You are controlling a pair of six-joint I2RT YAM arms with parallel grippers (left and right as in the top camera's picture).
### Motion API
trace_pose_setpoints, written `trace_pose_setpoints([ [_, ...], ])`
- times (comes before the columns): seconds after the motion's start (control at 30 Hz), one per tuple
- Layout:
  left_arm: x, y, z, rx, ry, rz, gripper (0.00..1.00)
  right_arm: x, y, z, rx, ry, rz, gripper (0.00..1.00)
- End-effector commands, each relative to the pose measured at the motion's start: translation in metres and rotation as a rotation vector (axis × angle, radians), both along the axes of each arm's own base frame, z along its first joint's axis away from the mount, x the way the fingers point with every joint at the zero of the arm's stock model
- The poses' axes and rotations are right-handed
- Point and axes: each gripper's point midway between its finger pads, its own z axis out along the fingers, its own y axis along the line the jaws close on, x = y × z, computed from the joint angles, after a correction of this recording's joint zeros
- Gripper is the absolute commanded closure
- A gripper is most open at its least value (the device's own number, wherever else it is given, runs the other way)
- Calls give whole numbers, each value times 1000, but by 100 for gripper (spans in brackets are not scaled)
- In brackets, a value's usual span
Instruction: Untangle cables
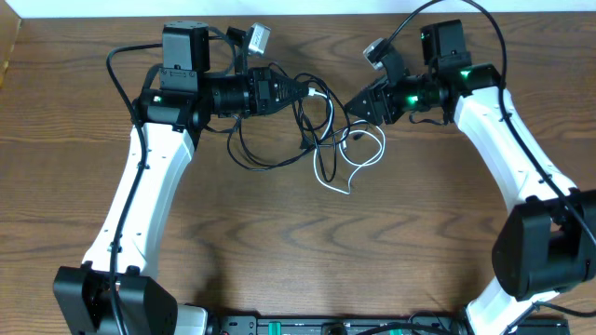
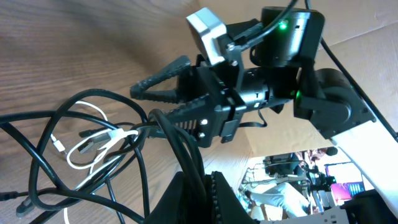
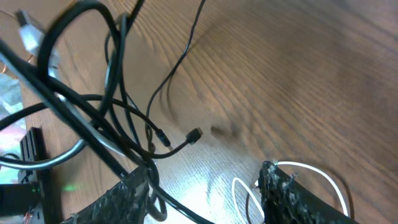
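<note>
White cable crosses the black loops, so the left gripper should next pull to the left in the overhead view, toward the bare wood, and the bundle will slip out of its shut fingers.
The cables hang tangled in the air over the table's middle back: a thin black cable (image 1: 304,130) in several loops and a thin white cable (image 1: 381,147) looped to the right of it. My left gripper (image 1: 307,91) is shut on a strand of the black cable (image 2: 180,146), which runs up from between its fingers (image 2: 217,199). The white cable (image 2: 93,144) crosses the black loops just beyond. My right gripper (image 1: 354,104) faces it from the right, open (image 3: 205,186). Black cable (image 3: 74,112) runs past its left finger (image 3: 124,199), and white cable (image 3: 311,167) curves by the right one. A small black plug (image 3: 194,135) hangs above the wood.
The two grippers point at each other, a hand's width apart, over the wooden table (image 1: 298,251). Thicker black cords (image 1: 121,74) hang from both arms. The table's back edge (image 1: 307,11) runs just behind them.
</note>
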Motion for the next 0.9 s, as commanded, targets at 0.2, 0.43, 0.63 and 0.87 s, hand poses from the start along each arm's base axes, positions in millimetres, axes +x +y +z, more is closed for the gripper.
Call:
trace_pose_setpoints([
  [0.2, -4, 0, 8, -8, -18, -7, 93, -4, 1, 31, -114, -89, -93, 45],
  [0.43, -4, 0, 8, -10, -10, -5, 93, 29, -4, -35, -353, 14, -434, 46],
  [0.63, -5, 0, 6, -8, 5, -5, 92, 54, -50, -61, -467, 54, -781, 50],
  [0.87, -3, 4, 7, -13, 15, 11, 93, 59, -104, -85, -559, 117, -913, 53],
])
